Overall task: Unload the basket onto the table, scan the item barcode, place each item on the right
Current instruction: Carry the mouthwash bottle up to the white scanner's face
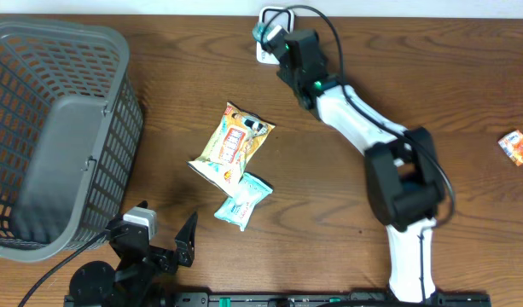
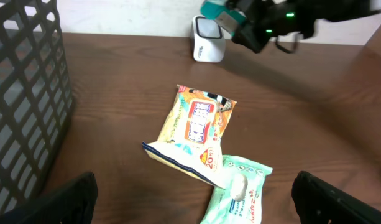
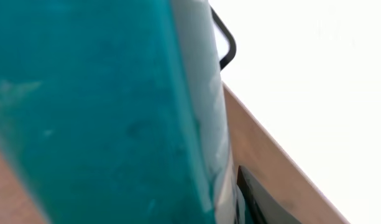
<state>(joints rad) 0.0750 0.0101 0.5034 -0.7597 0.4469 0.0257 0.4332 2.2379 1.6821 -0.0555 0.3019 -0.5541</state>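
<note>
The robot's right gripper should next swing to the right in the overhead view, to the bare tabletop by the orange packet, then lower and release the teal item there.
My right gripper [image 1: 272,36] is shut on a teal item [image 1: 262,31], held at the back of the table right over the white barcode scanner [image 1: 268,53]. The teal item [image 3: 97,112] fills the right wrist view, with one dark fingertip [image 3: 258,199] beside it; no barcode shows. In the left wrist view the teal item [image 2: 216,10] hangs just above the scanner [image 2: 209,41]. My left gripper [image 1: 154,241] stands open near the front edge, nothing between its fingers, which are apart at the left wrist view's bottom corners [image 2: 193,210].
A yellow snack bag [image 1: 233,142] and a mint wipes pack [image 1: 243,199] lie mid-table, the bag's corner over the pack. A grey basket [image 1: 99,51] fills the left side. An orange packet [image 1: 517,147] lies far right. A black cable [image 1: 316,17] loops along my right arm.
</note>
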